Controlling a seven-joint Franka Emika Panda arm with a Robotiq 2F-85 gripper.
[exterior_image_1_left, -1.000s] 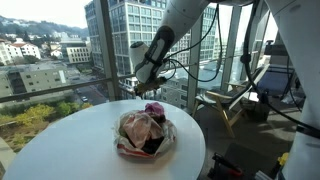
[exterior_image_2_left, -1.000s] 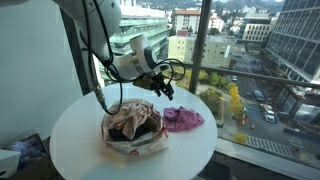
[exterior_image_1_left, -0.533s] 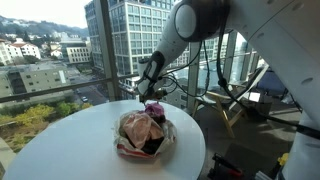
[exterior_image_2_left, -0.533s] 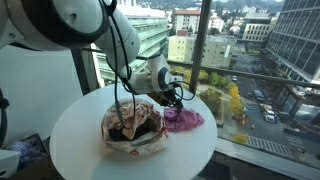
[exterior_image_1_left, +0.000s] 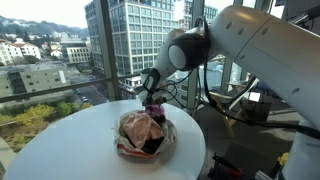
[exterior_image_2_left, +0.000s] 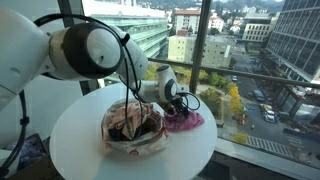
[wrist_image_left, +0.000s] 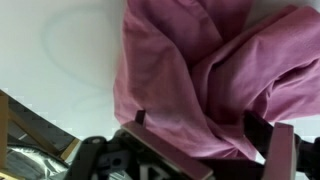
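Note:
The magenta cloth's raised fold (exterior_image_2_left: 178, 117) (wrist_image_left: 194, 112) still lies below the open fingers. My gripper needs to go a little lower onto the fold next, and only then draw both fingers together on it.
A crumpled magenta cloth (wrist_image_left: 210, 60) lies on the round white table (wrist_image_left: 55, 50) and fills most of the wrist view. My gripper (wrist_image_left: 199, 122) is open directly over it, one dark fingertip (wrist_image_left: 140, 117) above each side of a fold, with the cloth still below the jaws. In both exterior views the gripper (exterior_image_1_left: 150, 100) (exterior_image_2_left: 178, 103) sits low over the magenta cloth (exterior_image_1_left: 154, 108) (exterior_image_2_left: 188, 120), right beside a floppy bag of mixed clothes (exterior_image_1_left: 145, 134) (exterior_image_2_left: 133, 128). Whether the pads touch the fabric I cannot tell.
The table (exterior_image_1_left: 60, 140) (exterior_image_2_left: 80, 135) stands against tall glass windows (exterior_image_2_left: 240, 60) with a railing outside. The table edge (exterior_image_2_left: 210, 140) runs close to the magenta cloth. Cables hang off the arm (exterior_image_1_left: 215, 45). A wooden frame (exterior_image_1_left: 228, 108) stands on the floor behind.
The arm has swung in and come down from above the table's far side onto the magenta cloth. The jaws have stayed open.

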